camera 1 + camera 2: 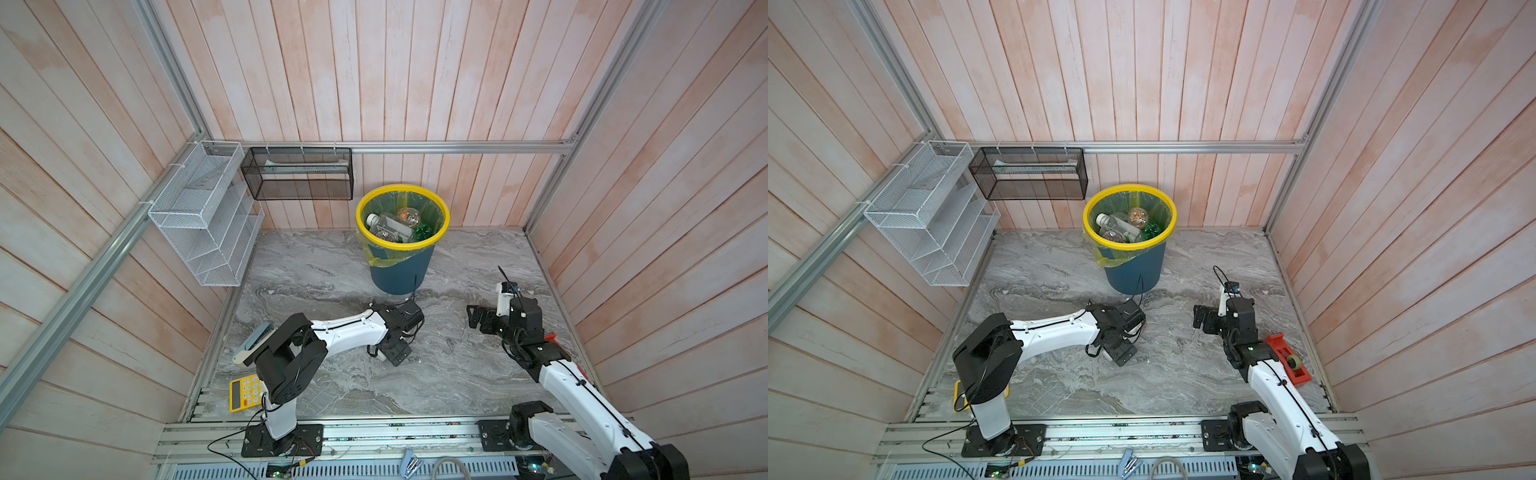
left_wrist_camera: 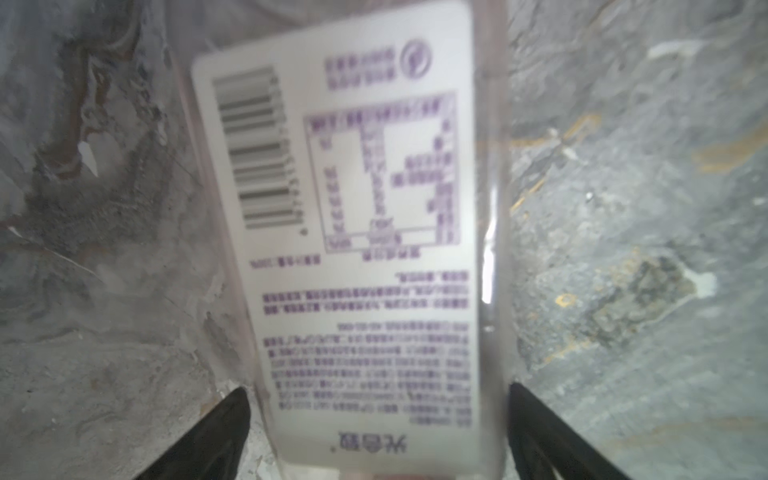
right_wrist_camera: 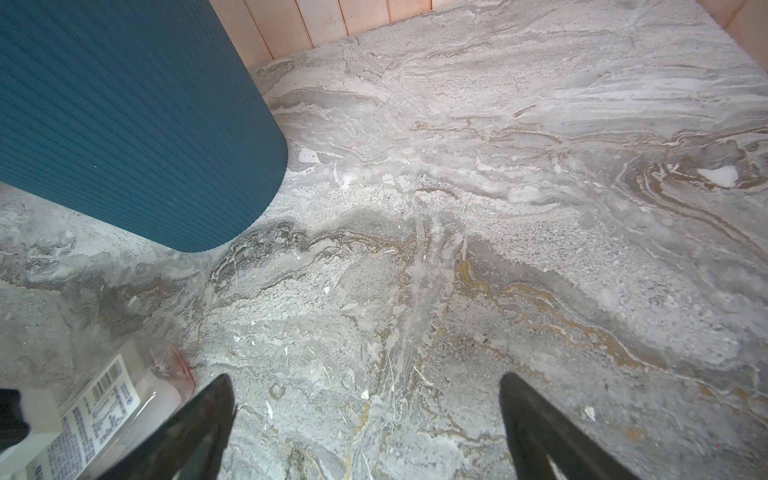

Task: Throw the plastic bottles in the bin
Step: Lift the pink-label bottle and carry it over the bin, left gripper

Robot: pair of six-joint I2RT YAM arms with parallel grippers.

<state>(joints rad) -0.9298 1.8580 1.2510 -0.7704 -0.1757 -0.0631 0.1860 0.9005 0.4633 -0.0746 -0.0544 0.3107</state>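
Observation:
I will next move my left gripper gently outward along the plastic bottle (image 2: 357,232) and then close on the label's small-print part (image 2: 369,360), because my open fingers are only around its near end.
A clear plastic bottle (image 2: 357,232) with a white printed label lies on the marble table between the two fingers of my left gripper (image 2: 376,388). The jaws stand open astride it, with a narrow gap on each side. In both top views this gripper (image 1: 395,353) points down at the table in front of the bin and hides the bottle. The right wrist view shows the same bottle (image 3: 108,407) at the picture's edge. The blue bin (image 1: 401,270) with its yellow rim (image 1: 401,245) holds several bottles (image 1: 386,226), one of them green (image 1: 422,232). My right gripper (image 1: 473,318) is open over bare table.
A white wire rack (image 1: 203,216) and a black mesh basket (image 1: 299,174) hang on the back left walls. A yellow calculator (image 1: 245,392) lies by the left arm's base. A red tape dispenser (image 1: 1287,357) sits beside the right arm. The bin's ribbed wall (image 3: 124,124) stands close to the right gripper.

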